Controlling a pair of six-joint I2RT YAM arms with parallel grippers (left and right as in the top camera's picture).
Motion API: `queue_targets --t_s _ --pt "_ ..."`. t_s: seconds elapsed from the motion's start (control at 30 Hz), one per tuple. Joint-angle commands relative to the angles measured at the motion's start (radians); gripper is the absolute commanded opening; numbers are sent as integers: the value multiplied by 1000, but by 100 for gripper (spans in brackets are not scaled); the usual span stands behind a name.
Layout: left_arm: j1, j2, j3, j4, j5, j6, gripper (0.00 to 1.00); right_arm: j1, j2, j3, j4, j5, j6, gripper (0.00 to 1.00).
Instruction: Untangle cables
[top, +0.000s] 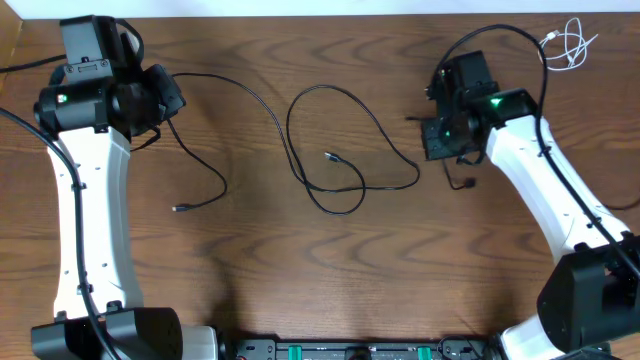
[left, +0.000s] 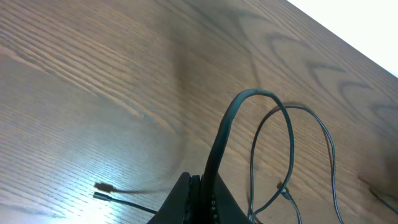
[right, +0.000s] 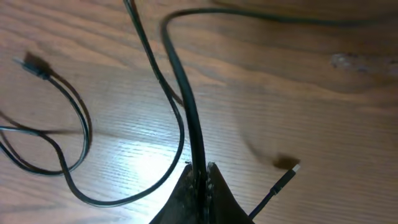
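Observation:
My right gripper needs to carry its black cable to the right in the overhead view and let go of it on the bare side of the table, because another cable fills the middle of the table.
A thin black cable lies across the middle of the table. It loops around a small plug (top: 329, 156). My left gripper (top: 168, 98) at the far left is shut on a black cable (left: 219, 140). A free plug end (top: 178, 208) of a black cable lies in front of it and also shows in the left wrist view (left: 102, 196). My right gripper (top: 441, 138) at the right is shut on another black cable (right: 184, 87). Its short tail ends in a plug (right: 287, 177) beside the jaws. The short white cable (top: 568, 45) lies bunched at the far right corner, apart from the black ones.
Thick black cords run from both robot bases along the arms to the grippers. A black equipment rail (top: 350, 350) lies along the front edge. The wood table (top: 300, 260) is bare in front of the cables.

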Motion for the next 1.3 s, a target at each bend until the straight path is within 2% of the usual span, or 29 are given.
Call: queue_targets --t_s 0.0,0.13,0.3,0.47,0.6,1.07,1.27 --pt "3 0 3 0 -10 18 7 -1 5 29 12 -100 -63 1" --pt "3 0 3 0 -10 18 7 -2 5 145 1 -225 -101 1" --pt "3 0 3 -1 -9 18 7 -21 5 401 -31 -227 -100 1" --pt "3 0 3 -1 -9 18 7 -94 5 645 -95 -72 -100 1" --pt "3 0 3 0 -9 18 7 -204 5 772 -128 46 -123 1" --pt "3 0 3 11 -9 17 7 -694 5 819 136 119 -185 1" --pt "3 0 3 30 -9 17 7 -787 8 819 389 119 -213 1"
